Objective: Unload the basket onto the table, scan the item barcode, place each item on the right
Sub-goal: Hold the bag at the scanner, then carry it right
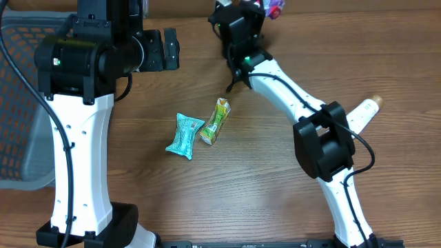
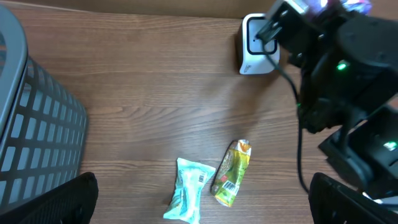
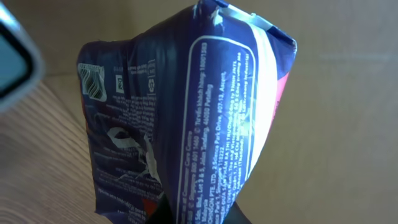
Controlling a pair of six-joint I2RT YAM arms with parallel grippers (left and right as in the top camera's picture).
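Observation:
The side by the white object is clear of the green packet. Next, my right gripper moves past the scanner, back and down there to release.
My right gripper (image 3: 196, 218) is shut on a dark blue packet (image 3: 186, 124) with white print, held upright and filling the right wrist view. From overhead only the packet's purple-pink end (image 1: 274, 8) shows past the right gripper (image 1: 265, 9) at the table's far edge. A white scanner (image 2: 258, 45) stands just beside that arm; its pale corner (image 3: 12, 62) shows at the upper left. My left gripper (image 2: 200, 190) hangs open and empty high above a teal packet (image 2: 188, 198) and a green packet (image 2: 232, 173), whose barcode faces up. The left gripper (image 1: 164, 48) is at the back left.
The teal packet (image 1: 185, 136) and green packet (image 1: 216, 122) lie side by side mid-table. A grey mesh basket (image 2: 31, 124) stands at the left, also seen at the table's left edge (image 1: 14, 103). A white object with a tan tip (image 1: 365, 110) lies at the right.

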